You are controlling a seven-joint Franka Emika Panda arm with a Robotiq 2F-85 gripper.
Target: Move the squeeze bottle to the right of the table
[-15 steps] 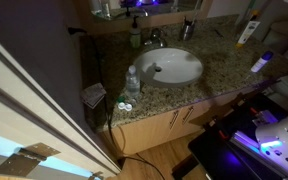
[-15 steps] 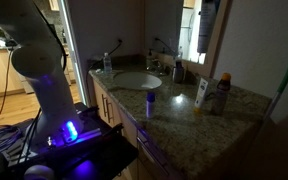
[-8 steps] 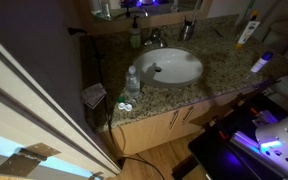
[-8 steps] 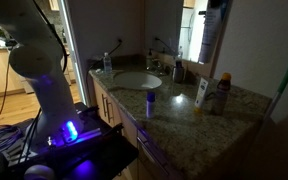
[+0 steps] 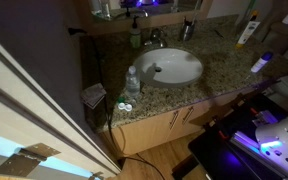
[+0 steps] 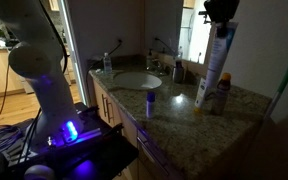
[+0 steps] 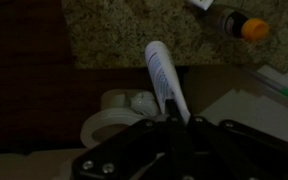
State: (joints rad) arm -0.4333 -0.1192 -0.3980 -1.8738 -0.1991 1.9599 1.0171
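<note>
My gripper lowers the squeeze bottle [image 6: 218, 62], still hanging clear of the table, next onto the bare granite below, beside the orange-capped bottle, to release it.
My gripper [image 6: 221, 14] is shut on the squeeze bottle [image 6: 218, 62], a slim cream-white bottle. It holds the bottle by its upper end, tilted, above the right part of the speckled granite table [image 6: 174, 108]. In the wrist view the bottle [image 7: 164, 75] sticks out from between the dark fingers [image 7: 176, 122], over the table's edge [image 7: 124, 40] and the dark floor beyond it.
The oval white sink [image 5: 174, 66] [image 6: 136, 80] has a faucet [image 5: 154, 38] behind it. A clear water bottle [image 5: 132, 80] and a green soap bottle [image 5: 135, 38] stand by the sink. A small purple-capped bottle [image 6: 150, 102] and an orange-capped bottle [image 6: 222, 95] [image 7: 239, 22] stand near the held bottle.
The squeeze bottle was already in the gripper before. Now the gripper has come into an exterior view from above and holds the bottle raised and tilted.
</note>
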